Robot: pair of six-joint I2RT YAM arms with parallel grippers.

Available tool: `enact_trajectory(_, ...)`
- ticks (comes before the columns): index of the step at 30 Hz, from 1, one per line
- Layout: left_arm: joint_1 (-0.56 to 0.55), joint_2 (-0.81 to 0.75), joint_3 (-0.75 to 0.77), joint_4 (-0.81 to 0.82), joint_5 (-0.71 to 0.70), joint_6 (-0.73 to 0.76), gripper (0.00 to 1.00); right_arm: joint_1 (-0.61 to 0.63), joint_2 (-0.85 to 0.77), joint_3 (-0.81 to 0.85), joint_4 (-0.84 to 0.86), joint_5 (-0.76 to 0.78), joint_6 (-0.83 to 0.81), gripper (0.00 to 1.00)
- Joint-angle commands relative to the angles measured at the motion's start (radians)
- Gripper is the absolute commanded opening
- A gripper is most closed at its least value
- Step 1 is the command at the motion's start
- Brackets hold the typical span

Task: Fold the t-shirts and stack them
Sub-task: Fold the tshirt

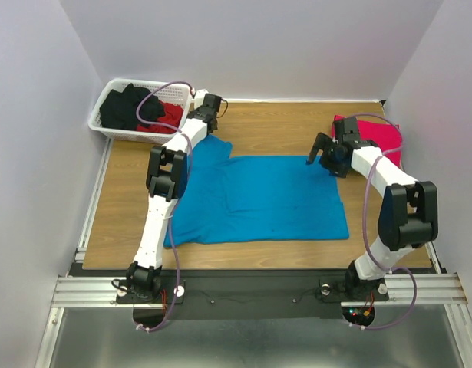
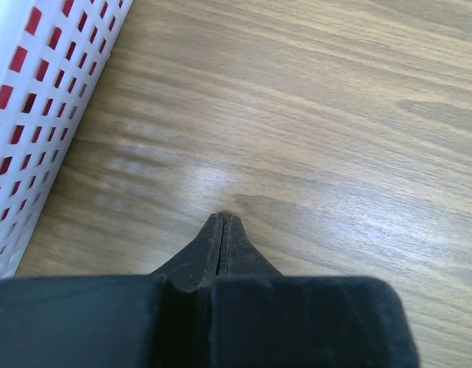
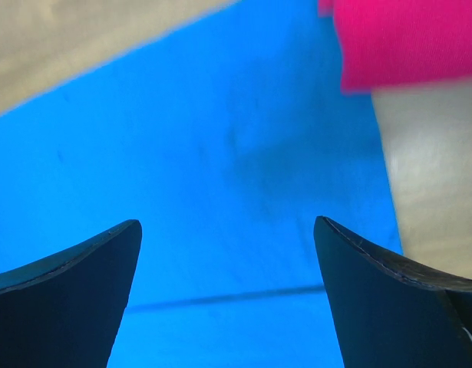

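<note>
I will next lower my right gripper outward onto the blue shirt's far corner beside the pink shirt, because that corner is below and outward of the gripper's open fingers.
The turquoise-blue t-shirt (image 1: 259,195) lies spread flat across the middle of the table, with one sleeve (image 1: 212,147) reaching toward the back left. A pinkish-red t-shirt (image 1: 377,134) sits folded at the back right. My right gripper (image 1: 321,156) hangs open over the blue shirt's far right corner. In the right wrist view both fingers (image 3: 105,261) frame blue cloth (image 3: 205,153), and the pink shirt (image 3: 404,38) shows at the top right. My left gripper (image 1: 214,107) is near the basket, shut with nothing between its fingertips (image 2: 222,217), over bare wood.
A white lattice basket (image 1: 113,130) at the back left holds black and red clothes; its wall (image 2: 36,100) stands just left of my left gripper. Bare wooden tabletop (image 1: 282,126) lies behind the blue shirt. White walls close in the table on three sides.
</note>
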Motion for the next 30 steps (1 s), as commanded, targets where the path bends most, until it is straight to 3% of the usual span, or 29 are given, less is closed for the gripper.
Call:
enact_trajectory(1, 0.012, -0.079, -0.077, -0.065, -0.02, 0.004, 0.0, 0.039, 0.054, 0.126, 0.038, 0.111, -0.001, 1.0)
enact_trajectory(9, 0.012, -0.241, -0.226, 0.018, 0.019, 0.019, 0.0, 0.095, 0.299, 0.344, 0.03, 0.289, 0.073, 0.96)
enact_trajectory(16, 0.012, -0.318, -0.334, 0.053, 0.054, 0.025, 0.0, 0.124, 0.443, 0.472, -0.006, 0.445, 0.079, 0.82)
enact_trajectory(19, 0.011, -0.355, -0.38, 0.067, 0.062, 0.022, 0.0, 0.125, 0.471, 0.503, -0.032, 0.493, 0.088, 0.77)
enact_trajectory(30, 0.009, -0.465, -0.514, 0.131, 0.098, 0.016, 0.0, 0.13, 0.562, 0.528, -0.086, 0.582, 0.123, 0.7)
